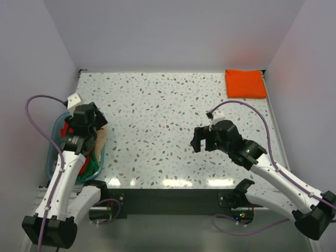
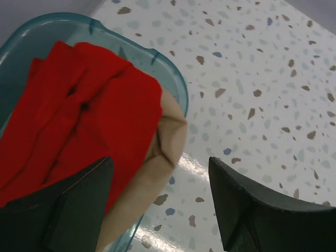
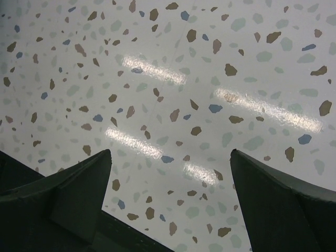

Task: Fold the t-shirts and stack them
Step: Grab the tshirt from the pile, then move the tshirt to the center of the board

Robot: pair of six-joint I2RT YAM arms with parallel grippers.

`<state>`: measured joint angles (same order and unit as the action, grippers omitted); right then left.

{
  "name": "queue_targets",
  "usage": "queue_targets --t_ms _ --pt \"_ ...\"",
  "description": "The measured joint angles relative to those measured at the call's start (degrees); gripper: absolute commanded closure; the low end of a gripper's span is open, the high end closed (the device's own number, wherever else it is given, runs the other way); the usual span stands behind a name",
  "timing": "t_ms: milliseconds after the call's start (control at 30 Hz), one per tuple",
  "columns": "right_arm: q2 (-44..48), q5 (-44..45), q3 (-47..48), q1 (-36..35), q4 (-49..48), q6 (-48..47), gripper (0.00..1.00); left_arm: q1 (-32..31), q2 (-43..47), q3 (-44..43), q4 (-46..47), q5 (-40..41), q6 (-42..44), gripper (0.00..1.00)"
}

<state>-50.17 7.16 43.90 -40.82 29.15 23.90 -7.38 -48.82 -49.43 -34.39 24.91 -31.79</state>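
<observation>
I need to move my left gripper toward the wall beside the tub next and down onto the red t-shirt's far end, since one finger hangs past the tub's rim.
A folded orange t-shirt [image 1: 245, 83] lies at the table's far right corner. At the left edge a clear bluish tub [image 1: 53, 142] holds crumpled shirts: a red t-shirt [image 2: 84, 110] on top, a tan one [image 2: 165, 142] hanging over the rim, and a green one [image 1: 93, 166] at the near end. My left gripper [image 2: 160, 202] hovers open above the tub's rim, one finger over the red cloth, nothing between its jaws. My right gripper [image 1: 201, 139] hangs open over bare speckled tabletop [image 3: 173, 94], right of centre.
White walls close the table on the left, back and right. A black rail [image 1: 168, 194] runs along the near edge between the arm bases. Purple cables loop from both arms.
</observation>
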Motion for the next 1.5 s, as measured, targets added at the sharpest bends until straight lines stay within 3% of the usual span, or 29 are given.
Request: queue_targets --t_ms 167,333,433,533,633,667,733,900,1000,1333,1500 --pt "0.00 -0.92 -0.02 0.00 0.02 0.02 0.01 5.01 -4.90 -1.31 -2.25 6.58 -1.38 0.31" --pt "0.02 -1.31 -0.04 0.00 0.04 0.04 0.01 8.24 -8.50 -0.92 -3.43 7.50 -2.16 0.39" --pt "0.22 -1.86 -0.15 0.00 0.11 0.07 0.01 10.51 -9.75 -0.22 -3.56 7.32 -2.47 0.55" --pt "0.74 -2.23 -0.31 0.00 0.17 0.07 0.01 11.23 -10.75 0.02 -3.50 6.84 -3.02 0.62" --pt "1.16 -2.29 -0.31 0.00 0.24 0.07 0.01 11.28 -10.75 0.37 -3.34 6.05 -3.17 0.77" --pt "1.22 -2.29 -0.31 0.00 0.24 0.07 0.01 11.28 -10.75 0.42 -3.28 5.75 -3.15 0.88" --pt "1.31 -2.45 -0.33 0.00 0.28 0.07 0.01 11.28 -10.75 0.44 -3.13 5.22 -3.08 1.00" --pt "1.51 -3.26 -0.33 0.00 0.31 0.09 0.01 11.39 -9.79 -0.55 -3.93 4.46 -1.81 1.00" --pt "1.51 -3.93 -0.33 0.00 0.26 0.07 0.01 11.39 -8.92 -5.35 -5.92 3.65 -0.50 1.00" --pt "1.49 -5.84 -0.07 0.00 0.00 -0.04 0.01 11.47 -13.16 -43.41 -10.34 -4.42 6.58 1.00" --pt "1.38 -5.79 1.99 0.00 0.11 -0.39 0.01 11.47 -16.79 -57.29 -10.95 -12.68 7.32 1.00"
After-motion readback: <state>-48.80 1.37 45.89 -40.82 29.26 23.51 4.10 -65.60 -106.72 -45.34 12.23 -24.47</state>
